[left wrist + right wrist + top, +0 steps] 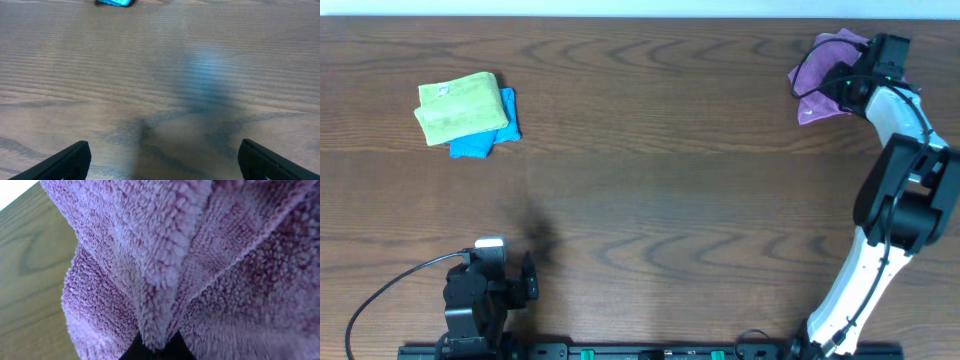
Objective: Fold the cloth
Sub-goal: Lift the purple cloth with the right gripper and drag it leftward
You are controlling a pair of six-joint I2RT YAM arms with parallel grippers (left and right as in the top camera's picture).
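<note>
The open wood toward the green cloth is clear. Next my right gripper will carry the fold up, then left in the overhead view, and release it there.
A crumpled purple cloth [823, 72] lies at the far right corner of the table. My right gripper [857, 78] is on it and is shut on a pinched fold of the purple cloth [155, 280], which fills the right wrist view. My left gripper [162, 160] is open and empty, low over bare wood near the table's front left, far from the cloth.
A folded green cloth [460, 108] rests on a folded blue cloth [482, 142] at the far left; the blue one's edge shows in the left wrist view [114, 2]. The table's far edge runs just behind the purple cloth.
</note>
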